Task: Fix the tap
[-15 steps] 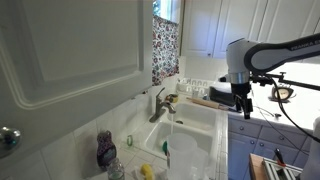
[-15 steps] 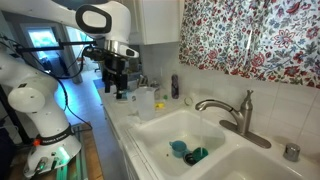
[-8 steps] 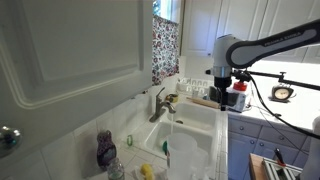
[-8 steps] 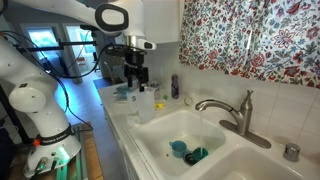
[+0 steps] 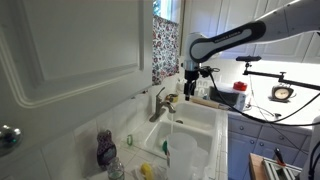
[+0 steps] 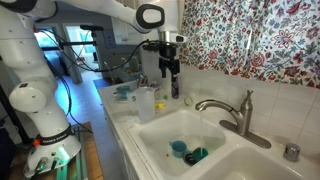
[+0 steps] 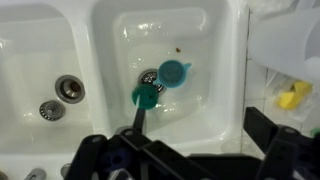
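The tip of the tap's spout (image 6: 202, 106) sits below my open gripper and outward of it, so next I should move my gripper down and outward onto that tip.
The tap (image 5: 160, 103) is a grey-metal faucet at the back of the white double sink (image 5: 200, 125); it also shows in an exterior view (image 6: 236, 110), its spout over the basin. My gripper (image 5: 190, 90) hangs over the far end of the sink, apart from the tap and holding nothing. In an exterior view (image 6: 171, 86) it is left of the tap, above the sink's edge. In the wrist view the gripper (image 7: 190, 158) is open, with dark fingers (image 7: 268, 133) wide apart above the basin. The tap can be partly made out in the wrist view.
A teal cup (image 7: 175, 72) and a green brush (image 7: 146, 96) lie in the basin by the drain. A yellow sponge (image 7: 293, 97), a purple soap bottle (image 5: 106, 150) and white bottles (image 6: 146, 102) stand around the sink. An open cabinet door (image 5: 70, 45) with a chrome knob (image 5: 8, 137) juts in.
The arm has swung from over the counter to over the sink, bringing the gripper much nearer the tap. Nothing was taken hold of.
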Controlling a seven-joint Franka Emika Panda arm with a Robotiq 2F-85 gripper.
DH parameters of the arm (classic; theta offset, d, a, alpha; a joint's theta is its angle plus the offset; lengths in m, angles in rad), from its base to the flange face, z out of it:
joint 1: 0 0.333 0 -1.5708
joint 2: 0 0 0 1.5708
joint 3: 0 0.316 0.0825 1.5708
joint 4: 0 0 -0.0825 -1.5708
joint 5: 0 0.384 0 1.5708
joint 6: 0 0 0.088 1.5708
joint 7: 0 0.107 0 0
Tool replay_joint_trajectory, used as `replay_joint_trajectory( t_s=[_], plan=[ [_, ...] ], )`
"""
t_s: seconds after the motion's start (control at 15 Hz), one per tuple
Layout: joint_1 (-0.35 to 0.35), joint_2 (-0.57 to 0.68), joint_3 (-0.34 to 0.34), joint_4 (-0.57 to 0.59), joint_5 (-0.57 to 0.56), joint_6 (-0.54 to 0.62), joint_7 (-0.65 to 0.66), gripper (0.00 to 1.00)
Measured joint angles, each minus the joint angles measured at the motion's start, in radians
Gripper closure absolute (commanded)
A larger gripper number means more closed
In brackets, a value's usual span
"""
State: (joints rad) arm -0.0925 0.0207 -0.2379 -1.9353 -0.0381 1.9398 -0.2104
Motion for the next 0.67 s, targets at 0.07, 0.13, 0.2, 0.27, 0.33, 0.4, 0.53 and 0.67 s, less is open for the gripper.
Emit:
replay_joint_trajectory(
  t_s=[0.07, 0.13, 0.2, 0.27, 0.33, 0.4, 0.53, 0.67],
  plan=[
    [-0.008, 0.053, 0.0, 0.055, 0.023, 0.013, 0.032, 0.0],
    [-0.019, 0.102, 0.002, 0.102, 0.039, 0.028, 0.063, 0.0],
    [-0.032, 0.153, 0.003, 0.148, 0.048, 0.048, 0.095, 0.0],
    [-0.044, 0.196, 0.004, 0.186, 0.057, 0.062, 0.121, 0.0],
    [-0.055, 0.238, 0.005, 0.219, 0.064, 0.078, 0.144, 0.0],
    [-0.067, 0.277, 0.006, 0.247, 0.071, 0.102, 0.164, 0.0],
    [-0.087, 0.344, 0.012, 0.288, 0.078, 0.153, 0.193, 0.0],
    [-0.101, 0.397, 0.017, 0.318, 0.078, 0.172, 0.216, 0.0]
  ],
)
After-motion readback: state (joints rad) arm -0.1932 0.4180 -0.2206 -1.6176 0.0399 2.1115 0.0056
